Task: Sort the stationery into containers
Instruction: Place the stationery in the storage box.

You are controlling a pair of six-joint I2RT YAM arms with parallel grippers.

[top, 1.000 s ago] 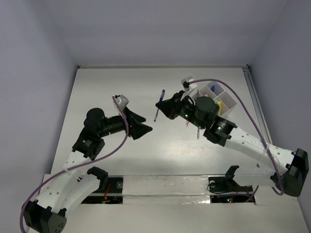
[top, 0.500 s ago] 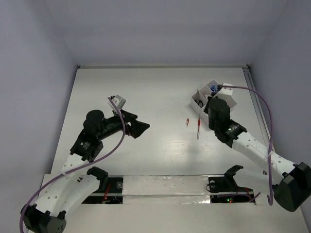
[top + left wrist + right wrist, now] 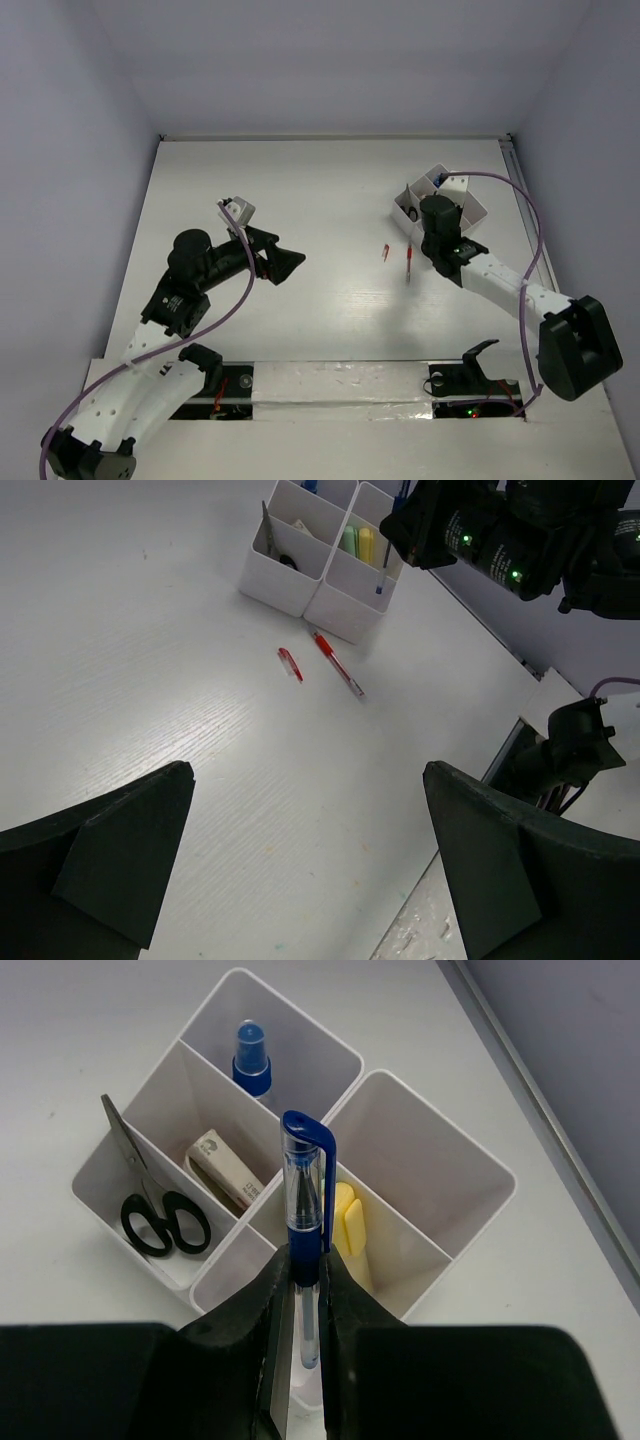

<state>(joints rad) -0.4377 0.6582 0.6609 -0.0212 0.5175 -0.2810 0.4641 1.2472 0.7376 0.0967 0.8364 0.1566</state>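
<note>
I should move my right gripper down a little toward the scissors' side, then let go of the blue pen over the tray's empty near section (image 3: 270,1294) next to the yellow highlighter.
My right gripper (image 3: 303,1260) is shut on a blue pen (image 3: 302,1190) and holds it upright over the middle of the white organizer tray (image 3: 420,1150). The tray's compartments hold black scissors (image 3: 160,1222), an eraser (image 3: 225,1168), a blue-capped tube (image 3: 252,1055) and a yellow highlighter (image 3: 348,1230). A red pen (image 3: 409,260) and a small red piece (image 3: 386,253) lie on the table just left of the tray (image 3: 470,205). My left gripper (image 3: 290,262) hangs open and empty over the table's middle left, well short of the red pen (image 3: 338,666).
The right arm (image 3: 500,530) hovers over the tray (image 3: 300,580) in the left wrist view. The table's right edge rail (image 3: 522,200) runs close beside the tray. Both arm bases sit at the near edge.
My right gripper has carried the blue pen from the table's middle rightward to above the tray. The left arm has drawn back slightly to the left.
</note>
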